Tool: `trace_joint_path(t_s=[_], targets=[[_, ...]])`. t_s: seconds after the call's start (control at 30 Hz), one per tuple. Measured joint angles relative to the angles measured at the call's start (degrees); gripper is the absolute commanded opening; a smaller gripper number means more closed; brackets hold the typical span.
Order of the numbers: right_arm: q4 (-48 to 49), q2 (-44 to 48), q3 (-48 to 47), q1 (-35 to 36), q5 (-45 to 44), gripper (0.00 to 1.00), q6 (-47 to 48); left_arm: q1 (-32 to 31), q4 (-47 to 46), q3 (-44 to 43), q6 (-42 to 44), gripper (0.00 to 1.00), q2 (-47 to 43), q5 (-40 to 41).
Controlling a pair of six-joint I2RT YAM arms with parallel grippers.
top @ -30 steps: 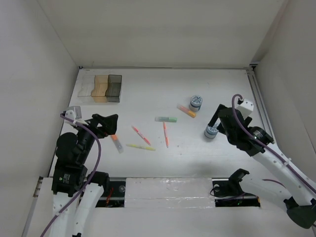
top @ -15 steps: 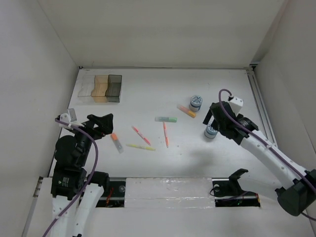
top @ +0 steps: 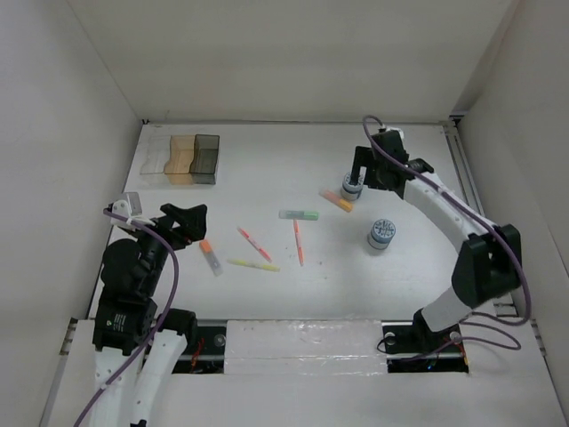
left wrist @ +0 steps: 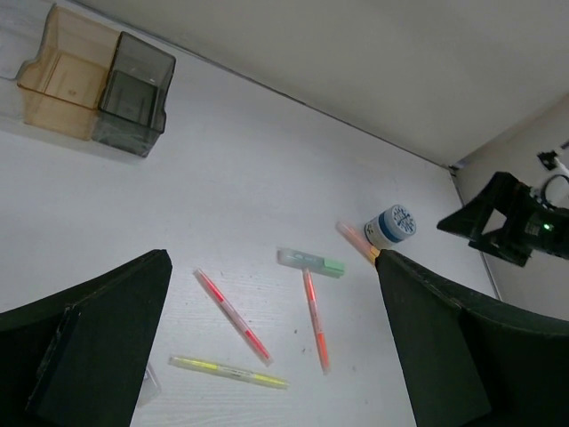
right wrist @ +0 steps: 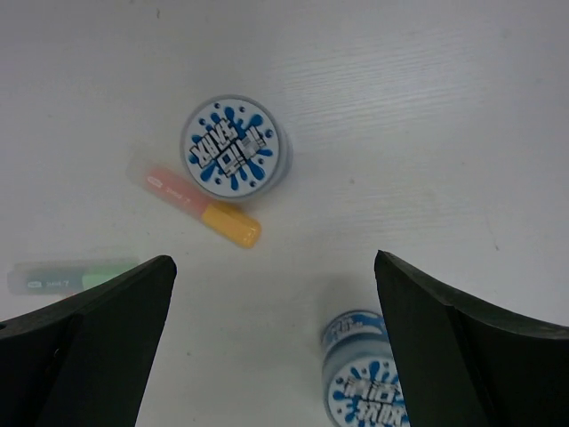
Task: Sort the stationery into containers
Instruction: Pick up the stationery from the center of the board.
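Observation:
The far jar is off-centre, so next I will move my right gripper to the left in the top view and down until its fingers are on both sides of the far jar's top.
Three joined bins stand at the back left: clear (top: 153, 158), amber (top: 181, 158) (left wrist: 62, 80), dark grey (top: 205, 158) (left wrist: 133, 93). A red pen (top: 254, 244) (left wrist: 231, 316), a yellow pen (top: 253, 265) (left wrist: 229, 373), an orange-red pen (top: 298, 242) (left wrist: 316, 318) and a green highlighter (top: 299, 214) (left wrist: 309, 261) (right wrist: 76, 275) lie mid-table. An orange-capped marker (top: 336, 200) (right wrist: 203, 206) lies by the far jar (top: 353, 184) (right wrist: 236, 148). The near jar (top: 381, 234) (right wrist: 364, 378) stands alone. My right gripper (top: 360, 173) (right wrist: 274, 267) is open and empty above the far jar. My left gripper (top: 187, 222) (left wrist: 271, 258) is open and empty.
A second short orange-capped marker (top: 208, 256) lies just in front of my left gripper. White walls close in the table on the left, back and right. A rail (top: 467, 178) runs along the right edge.
My right gripper has left the near jar and swung back and left to hover over the far jar. The near jar stays where it was. My left gripper has barely moved.

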State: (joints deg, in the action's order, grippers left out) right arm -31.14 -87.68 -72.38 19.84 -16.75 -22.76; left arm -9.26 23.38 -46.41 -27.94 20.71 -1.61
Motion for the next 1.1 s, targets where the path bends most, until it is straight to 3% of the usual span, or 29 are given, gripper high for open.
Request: trace_joint_path(t_s=[0.23,0.63,0.87,1.1], targets=[[0.7,-15.2,-7.0,-0.3,3.9,0.99,3.4,0.0,0.0,0.0,0.0,1.00,0.7,-0.8],[1.0,-22.4,-12.8,-0.8,5.0,0.99,3.9,0.0,-0.1,0.0,0.0,1.00,1.3,-1.4],[1.3,-26.0,-15.8,-2.3,5.7,0.92,4.5,0.0,0.0,0.0,0.0,1.00,1.7,-1.4],[1.6,-26.3,-15.8,-2.5,6.2,0.78,4.8,0.0,0.0,0.0,0.0,1.00,1.7,-1.7]])
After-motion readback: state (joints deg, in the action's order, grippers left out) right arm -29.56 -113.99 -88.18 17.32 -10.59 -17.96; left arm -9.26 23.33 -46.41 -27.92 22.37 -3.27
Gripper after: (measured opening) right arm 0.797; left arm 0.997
